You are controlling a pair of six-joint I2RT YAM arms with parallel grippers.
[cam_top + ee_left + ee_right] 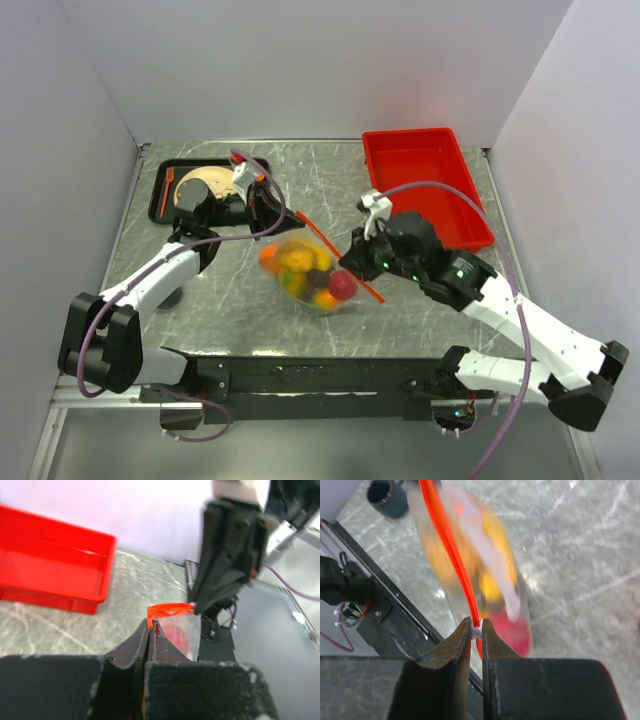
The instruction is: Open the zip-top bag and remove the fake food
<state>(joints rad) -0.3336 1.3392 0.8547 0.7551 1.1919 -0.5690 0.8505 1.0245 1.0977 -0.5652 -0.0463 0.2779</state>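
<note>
I will next pull the slider (476, 630) in my right gripper along the zipper to the right in the top view, toward the zipper's loose end, since zipper remains beyond the slider.
The clear zip-top bag (305, 275) hangs blurred between both arms over the table's middle, its orange-red zipper strip (335, 250) stretched diagonally. The fake food (300, 265), yellow, orange and red fruits, fills the bag. My left gripper (290, 213) is shut on the strip's far-left end; the left wrist view shows the jaws pinching the orange strip (167, 611) at my left gripper (150, 624). My right gripper (353, 265) is shut on the small white slider (476, 630) on the strip. From the right wrist, the bag (485, 565) is smeared, with fruit (492, 587) inside.
A rigid red bin (425, 185) stands at the back right and also shows in the left wrist view as the bin (50, 562). A black tray (165, 180) at the back left carries a beige plate (205, 185) and orange cutlery. White walls close three sides.
</note>
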